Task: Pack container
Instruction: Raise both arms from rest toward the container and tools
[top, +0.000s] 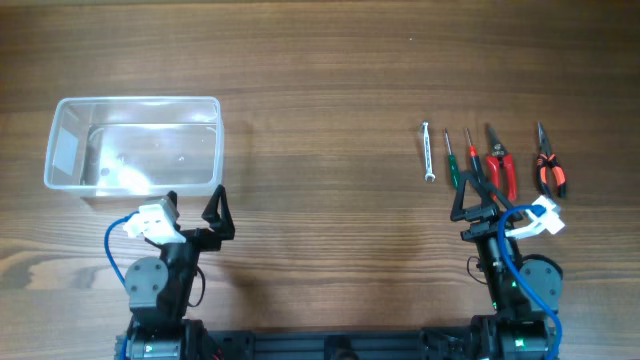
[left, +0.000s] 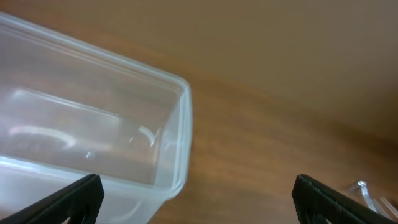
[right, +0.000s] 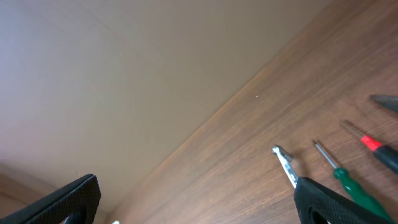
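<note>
I should move my left gripper to the container's rim farthest from the tools, since that thin, pinchable edge is outward and to its left in the overhead view.
The clear plastic container (top: 135, 145) stands empty at the left of the table; it also shows in the left wrist view (left: 93, 130). At the right lie a small silver wrench (top: 428, 152), a green screwdriver (top: 450, 160), a red screwdriver (top: 471, 152), red-handled cutters (top: 500, 165) and orange-handled pliers (top: 548, 165). My left gripper (top: 195, 208) is open and empty just in front of the container's near right corner. My right gripper (top: 474, 195) is open and empty just in front of the screwdrivers. The wrench (right: 283, 163) and green screwdriver (right: 348, 183) show in the right wrist view.
The wooden table (top: 320, 100) stretches between the container and the tools. Both arm bases sit at the near edge, left (top: 160, 290) and right (top: 515, 290).
</note>
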